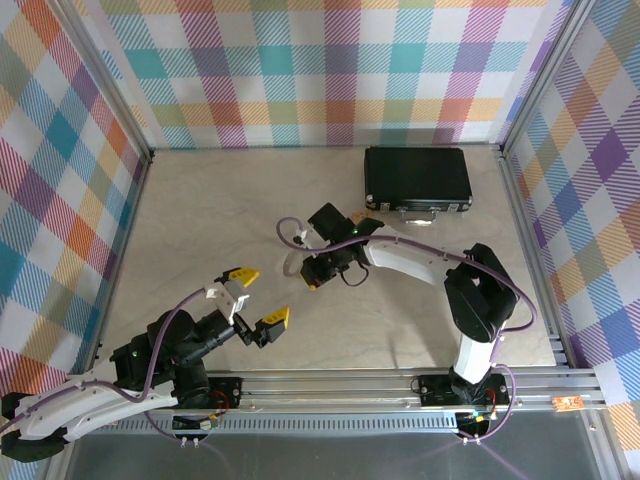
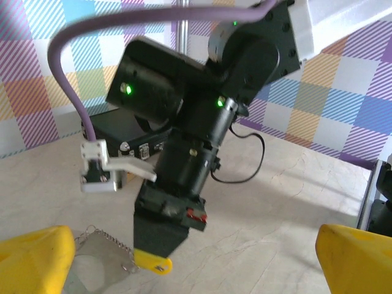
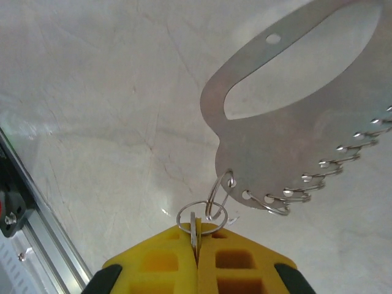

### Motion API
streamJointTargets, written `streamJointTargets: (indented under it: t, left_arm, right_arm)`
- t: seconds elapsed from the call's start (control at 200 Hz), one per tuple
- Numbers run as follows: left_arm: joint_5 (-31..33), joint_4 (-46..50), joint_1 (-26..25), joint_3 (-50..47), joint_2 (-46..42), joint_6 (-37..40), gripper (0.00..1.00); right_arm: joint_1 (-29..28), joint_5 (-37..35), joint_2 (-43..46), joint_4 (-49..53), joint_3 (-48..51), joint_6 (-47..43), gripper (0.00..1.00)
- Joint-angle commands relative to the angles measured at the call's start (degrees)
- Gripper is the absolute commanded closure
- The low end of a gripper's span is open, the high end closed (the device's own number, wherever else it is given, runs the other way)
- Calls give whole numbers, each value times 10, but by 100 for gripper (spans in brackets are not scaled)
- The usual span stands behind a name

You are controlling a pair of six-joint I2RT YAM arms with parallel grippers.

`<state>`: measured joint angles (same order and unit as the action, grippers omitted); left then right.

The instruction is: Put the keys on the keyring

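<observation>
The key's ring is already linked to the keyring, so my right gripper will next move back toward the metal bar, over the bare tabletop in front of it, and let go of the key (image 3: 193, 229).
In the right wrist view my right gripper (image 3: 197, 236) is shut on the thin silver edge of the key (image 3: 193, 229), low over the table. A small split ring (image 3: 202, 215) runs through the key and links into a second ring hooked in the end hole of the keyring (image 3: 263, 147). The keyring is a flat gray oval loop with a silvery wire coiled through holes along one edge. From above, the right gripper (image 1: 312, 275) is at the table's middle with the keyring (image 1: 292, 262) just to its left. My left gripper (image 1: 258, 298) is open and empty, nearer the front, facing the right gripper (image 2: 152, 262).
A black rectangular case (image 1: 417, 178) lies at the back right, with a small tan tag (image 1: 357, 215) beside its front left corner. The right arm's cable (image 1: 290, 228) loops over the middle. A metal rail (image 1: 400, 385) runs along the front edge.
</observation>
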<state>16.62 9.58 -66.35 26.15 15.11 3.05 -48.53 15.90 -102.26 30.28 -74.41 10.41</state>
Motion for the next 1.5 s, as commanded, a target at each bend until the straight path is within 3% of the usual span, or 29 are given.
streamJointTargets:
  t: [0.0,0.63,1.495]
  left_arm:
    - [4,2,-2,18,2,9,0]
    - [0,5,-1,19,3,3,0]
    - [17,1,-1,13,3,3,0]
  right_arm:
    - [-5,23,33,-38,27,28,100]
    - [-19,60,55,-132,189,107,100]
    - [-44,35,65,-151,287,157,100]
